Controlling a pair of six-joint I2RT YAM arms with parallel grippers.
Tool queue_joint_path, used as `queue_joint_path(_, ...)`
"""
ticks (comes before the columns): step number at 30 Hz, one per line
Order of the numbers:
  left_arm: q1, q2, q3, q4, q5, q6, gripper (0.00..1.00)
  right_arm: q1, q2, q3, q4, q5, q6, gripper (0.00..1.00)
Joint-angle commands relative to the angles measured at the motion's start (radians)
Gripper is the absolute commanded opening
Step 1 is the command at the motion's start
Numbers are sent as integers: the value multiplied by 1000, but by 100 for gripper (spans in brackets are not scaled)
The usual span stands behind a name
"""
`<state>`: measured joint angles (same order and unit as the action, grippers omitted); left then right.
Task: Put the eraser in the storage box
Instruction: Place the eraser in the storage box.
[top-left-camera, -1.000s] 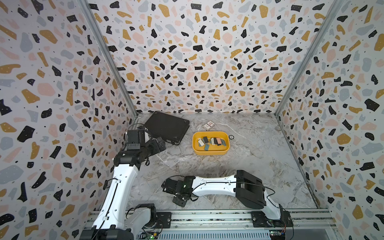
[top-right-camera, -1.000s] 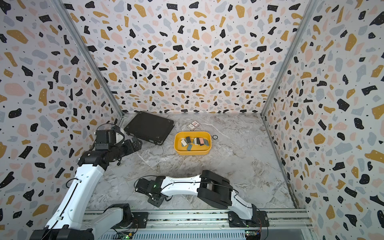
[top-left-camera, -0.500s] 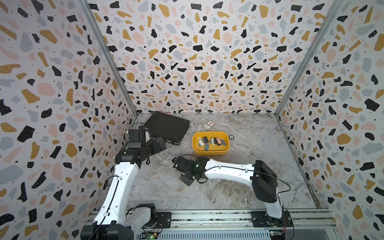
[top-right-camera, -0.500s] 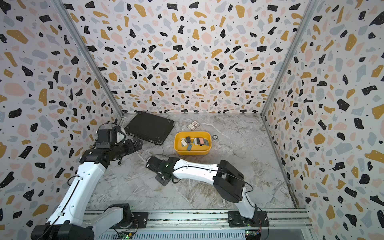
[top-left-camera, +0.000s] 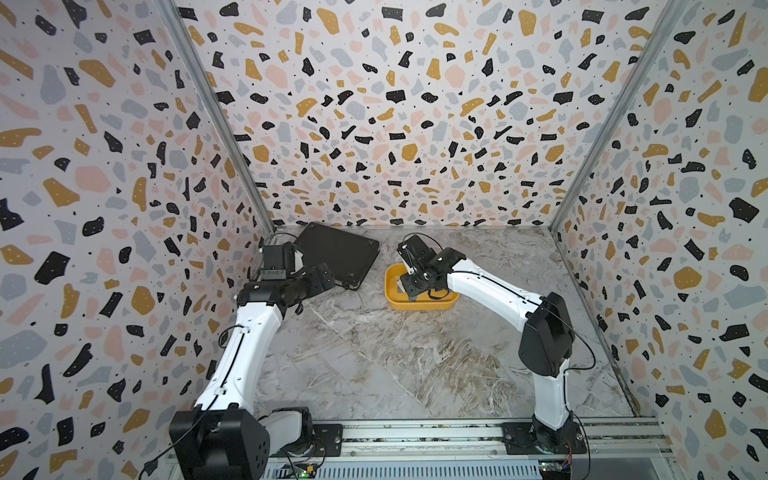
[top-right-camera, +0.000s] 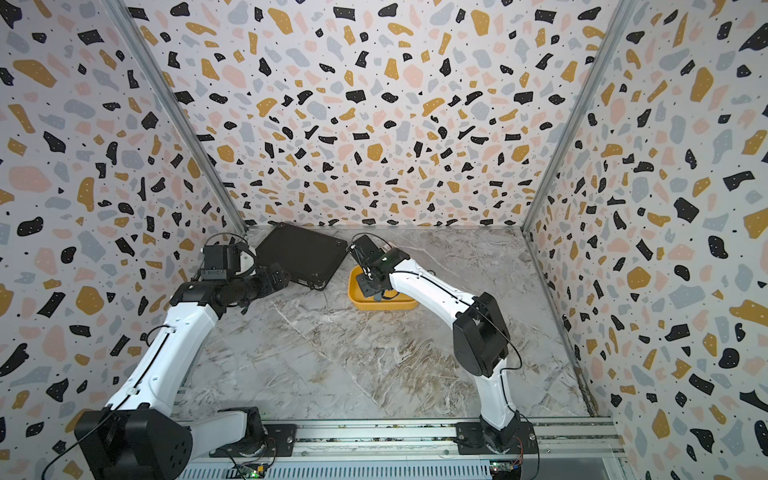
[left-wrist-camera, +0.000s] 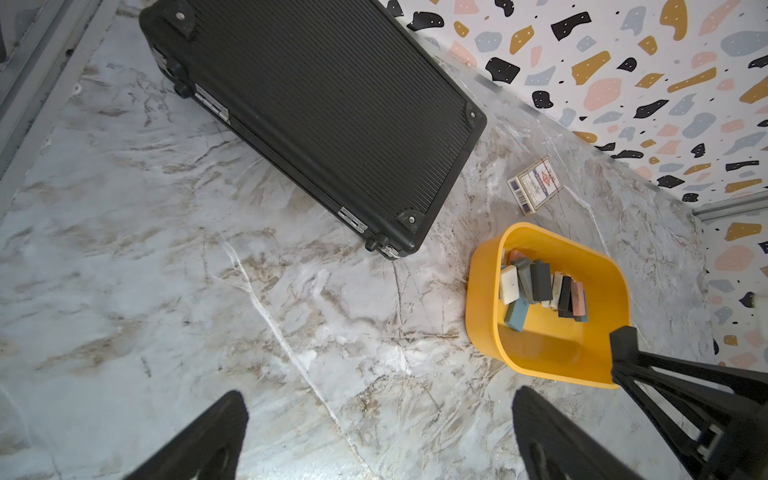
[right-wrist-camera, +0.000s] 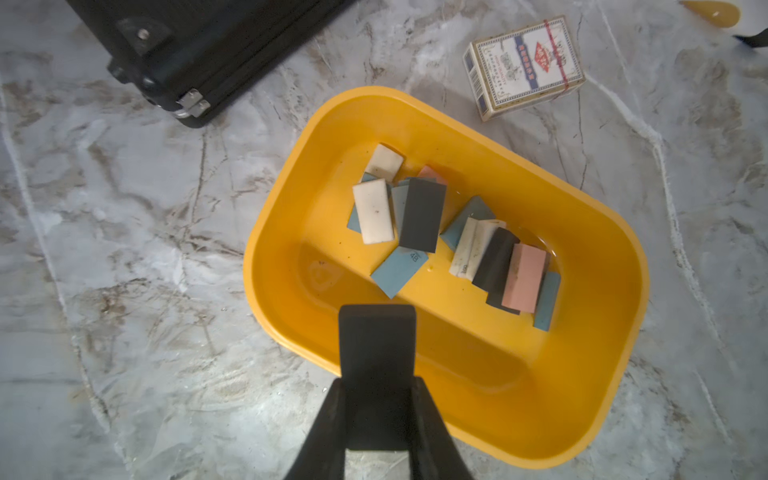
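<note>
I need to move my right gripper outward and down over the erasers nearest the black case (right-wrist-camera: 414, 213) next, because they lie outward and below, and release the black eraser (right-wrist-camera: 376, 336) there.
The yellow storage box (top-left-camera: 415, 306) (top-right-camera: 386, 306) stands at the back middle of the table, with several loose erasers (right-wrist-camera: 419, 214) in white, black, blue and pink lying in it. My right gripper (right-wrist-camera: 377, 386) (top-left-camera: 411, 286) hangs over the box's left end. It is shut on a black eraser (right-wrist-camera: 376, 336), which sticks out past the fingertips above the box's rim (right-wrist-camera: 274, 266). My left gripper (left-wrist-camera: 380, 415) (top-left-camera: 324, 276) is open over bare table to the left of the box (left-wrist-camera: 482, 307), holding nothing.
A large flat black case (top-left-camera: 336, 253) (left-wrist-camera: 316, 112) lies at the back left, near the left wrist. A pack of cards (right-wrist-camera: 525, 66) (left-wrist-camera: 535, 185) lies just behind the box. Patterned walls enclose three sides.
My right arm has swung from the front of the table back to the yellow box, still shut on the black eraser. The left arm has hardly moved.
</note>
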<state>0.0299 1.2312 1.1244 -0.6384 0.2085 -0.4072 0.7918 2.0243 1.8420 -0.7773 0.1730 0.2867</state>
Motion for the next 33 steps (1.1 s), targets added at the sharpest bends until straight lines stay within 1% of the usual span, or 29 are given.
queue_joint_path(1,7,25,45,37,17,9,99,-29,46,70,-59,-19,-28,14)
queue_joint_path(8,7,73,65,46,35,4,100,-76,160,205,-91,-34,-57,14)
queue_joint_path(15,10,91,62,51,37,2,100,-101,229,283,-105,-59,-67,15)
queue_joint_path(27,13,90,55,50,38,4,99,-102,294,334,-106,-73,-70,16)
queue_joint_path(33,15,83,52,48,38,6,100,-101,321,339,-107,-72,-66,18)
